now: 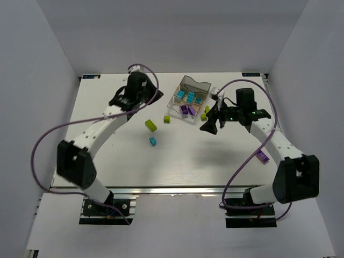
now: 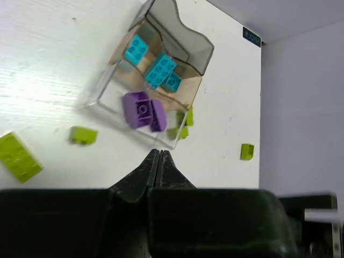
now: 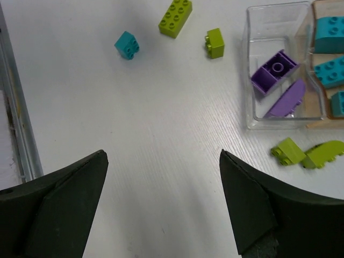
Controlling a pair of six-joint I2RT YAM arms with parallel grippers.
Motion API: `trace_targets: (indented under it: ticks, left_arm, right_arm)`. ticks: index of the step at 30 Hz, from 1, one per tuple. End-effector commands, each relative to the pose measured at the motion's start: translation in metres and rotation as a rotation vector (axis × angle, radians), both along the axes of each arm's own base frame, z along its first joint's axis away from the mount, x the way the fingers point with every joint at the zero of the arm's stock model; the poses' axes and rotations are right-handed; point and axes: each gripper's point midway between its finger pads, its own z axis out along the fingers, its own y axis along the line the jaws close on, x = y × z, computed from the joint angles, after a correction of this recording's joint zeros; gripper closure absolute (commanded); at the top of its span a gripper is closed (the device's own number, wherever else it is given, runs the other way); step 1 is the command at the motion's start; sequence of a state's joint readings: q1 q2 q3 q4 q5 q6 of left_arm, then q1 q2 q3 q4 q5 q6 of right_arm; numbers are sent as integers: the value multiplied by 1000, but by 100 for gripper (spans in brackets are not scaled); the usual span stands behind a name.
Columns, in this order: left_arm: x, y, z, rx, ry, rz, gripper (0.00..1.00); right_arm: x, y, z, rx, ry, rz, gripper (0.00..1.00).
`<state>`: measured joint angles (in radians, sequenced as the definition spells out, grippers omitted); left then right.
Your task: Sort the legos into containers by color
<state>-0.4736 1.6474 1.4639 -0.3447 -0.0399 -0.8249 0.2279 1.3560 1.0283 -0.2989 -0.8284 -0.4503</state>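
I should swing my right gripper across next and lower it onto the loose cyan brick (image 1: 152, 141) (image 3: 127, 45), because the brick is below the gripper and to its left in the top view.
The clear three-part tray (image 1: 176, 95) with a smoky grey end lies at the back centre. It holds cyan bricks (image 1: 186, 97) and purple bricks (image 1: 187, 110). Two green bricks (image 1: 206, 113) lie just outside its right side. Loose on the table are a long green brick (image 1: 151, 125), a small green brick (image 1: 167, 119), a cyan brick (image 1: 153, 141) and a purple brick (image 1: 263, 156). My left gripper (image 2: 158, 152) is shut and empty, its tips near the tray's clear corner (image 2: 174, 144). My right gripper (image 3: 162, 153) is wide open and empty over bare table, with the tray (image 3: 248, 70) ahead to its right.
White walls close in the table on the left, back and right. Purple cables loop off both arms (image 1: 45, 137). One more green brick (image 2: 247, 151) lies near the wall in the left wrist view. The table's metal front rail (image 3: 19, 123) shows in the right wrist view.
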Motion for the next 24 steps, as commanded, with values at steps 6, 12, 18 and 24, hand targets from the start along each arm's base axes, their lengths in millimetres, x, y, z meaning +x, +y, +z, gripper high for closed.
trace_targets:
  ticks: [6,12,18,24]
  left_arm:
    - [-105,86,-30,121,-9,120,71]
    - [-155,124,-47,99,6,218,45]
    - [-186,145,-75,100,69,270,40]
    - [-211,163,-87,82,92,329,36]
  right_arm:
    - [-15,60,-13,-144,41,64,21]
    - [-29,113,-34,-225,117,16,20]
    - [-51,166,-60,-314,158,-66,11]
    - [-50,205,-81,-363,258,-149,11]
